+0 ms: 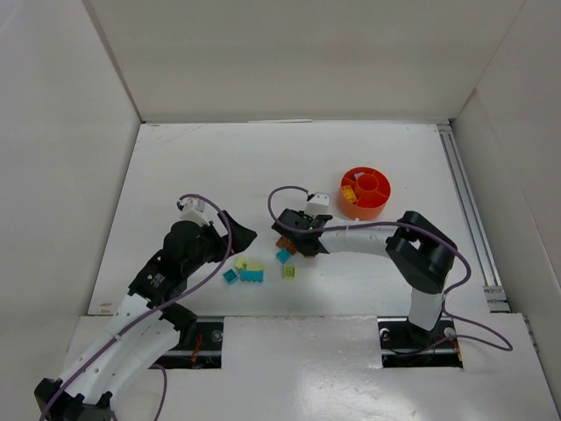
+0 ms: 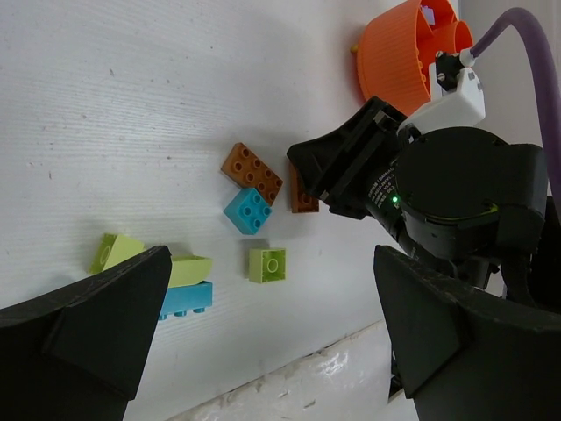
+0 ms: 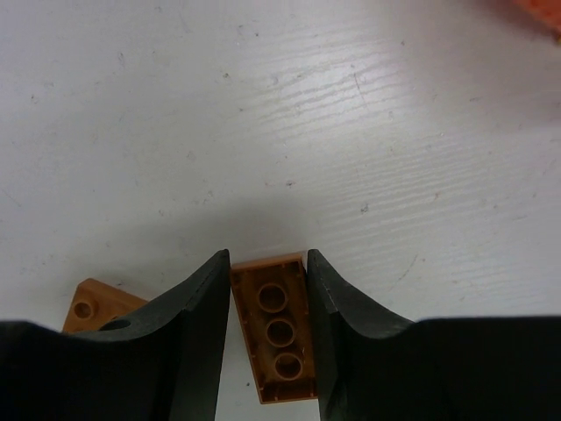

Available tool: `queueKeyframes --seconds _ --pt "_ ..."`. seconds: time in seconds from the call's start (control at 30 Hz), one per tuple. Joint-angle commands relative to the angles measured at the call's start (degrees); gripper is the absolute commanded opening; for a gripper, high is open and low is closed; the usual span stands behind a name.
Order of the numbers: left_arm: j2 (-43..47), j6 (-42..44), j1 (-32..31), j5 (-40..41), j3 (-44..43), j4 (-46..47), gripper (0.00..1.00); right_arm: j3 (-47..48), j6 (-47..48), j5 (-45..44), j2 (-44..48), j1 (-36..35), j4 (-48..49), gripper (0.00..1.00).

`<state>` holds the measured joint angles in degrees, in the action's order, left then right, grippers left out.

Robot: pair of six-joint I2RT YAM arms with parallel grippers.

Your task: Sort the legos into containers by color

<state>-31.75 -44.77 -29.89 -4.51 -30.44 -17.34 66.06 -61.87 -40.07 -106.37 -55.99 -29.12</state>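
Observation:
The bowl's empty round cup (image 1: 366, 182) is outward, to my right gripper's right in the top view, so I will lift the gripper over it and release the brown lego.
My right gripper (image 1: 299, 239) is shut on a brown lego (image 3: 279, 333), hollow underside towards the right wrist camera, low at the table surface. It also shows in the left wrist view (image 2: 302, 195). Beside it lie a second brown lego (image 2: 252, 173), a teal lego (image 2: 247, 210) and a small lime lego (image 2: 266, 265). Further left lie a lime wedge (image 2: 114, 252) and a lime piece (image 2: 188, 267) against a teal lego (image 2: 186, 298). My left gripper (image 1: 241, 237) is open and empty above these. The orange divided bowl (image 1: 364, 193) stands to the right, with a yellow piece inside.
White walls enclose the table on the left, back and right. A metal rail (image 1: 465, 210) runs along the right side. The table's front edge (image 2: 289, 364) lies just below the small lime lego. Purple cables loop over both arms.

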Motion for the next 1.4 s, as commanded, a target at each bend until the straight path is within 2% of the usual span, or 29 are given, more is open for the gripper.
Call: queueKeyframes --seconds 0.0,0.03,0.07,0.1,0.13,0.23,0.4,0.5,0.57,0.6,0.67,0.9,1.03,1.2,1.37 --pt "0.4 1.0 0.1 -0.6 0.5 2.3 1.0 0.1 8.0 -4.0 2.7 -0.6 2.6 0.32" --pt "0.4 1.0 0.1 -0.6 0.5 2.3 1.0 -1.7 14.8 -4.0 5.4 -0.6 6.2 0.3" --pt "0.4 1.0 0.1 -0.6 0.5 2.3 1.0 -2.9 17.3 -4.0 6.9 -0.6 9.9 0.3" --pt "0.4 1.0 0.1 -0.6 0.5 2.3 1.0 -4.3 19.4 -4.0 8.4 -0.6 17.6 0.3" --pt "0.4 1.0 0.1 -0.6 0.5 2.3 1.0 -5.8 25.9 -3.4 11.0 -0.6 22.0 0.3" --pt "0.4 1.0 0.1 -0.1 0.5 2.3 1.0 -8.3 32.1 -3.4 13.5 -0.6 30.7 0.3" --pt "0.4 1.0 0.1 1.1 -0.1 2.3 1.0 -8.9 40.3 -3.0 17.8 2.4 33.9 0.29" --pt "0.4 1.0 0.1 1.6 -0.1 2.3 1.0 -11.3 47.3 1.0 21.5 6.7 41.1 0.29" --pt "0.4 1.0 0.1 2.1 -0.6 2.8 1.0 -14.5 50.5 7.8 23.8 9.8 48.4 0.29" --pt "0.4 1.0 0.1 2.1 -0.6 2.8 1.0 -15.7 53.7 11.1 25.0 13.6 51.1 0.29" --pt "0.4 1.0 0.1 2.8 -0.6 3.4 1.0 -19.1 55.8 18.8 28.3 17.3 55.0 0.29" --pt "-1.4 1.5 0.1 4.6 -1.7 5.7 1.0 -25.9 62.2 27.8 34.9 30.8 64.0 0.29" --pt "-3.4 2.1 0.1 5.2 -1.7 7.1 1.0 -30.6 62.2 33.0 36.6 35.1 69.1 0.29" --pt "-6.4 2.7 0.1 5.2 -2.3 9.4 1.0 -37.8 60.4 35.1 38.7 40.1 76.7 0.29" --pt "-7.6 2.7 0.1 5.2 -2.8 10.6 1.0 -39.0 60.4 40.3 37.9 42.9 80.0 0.29"
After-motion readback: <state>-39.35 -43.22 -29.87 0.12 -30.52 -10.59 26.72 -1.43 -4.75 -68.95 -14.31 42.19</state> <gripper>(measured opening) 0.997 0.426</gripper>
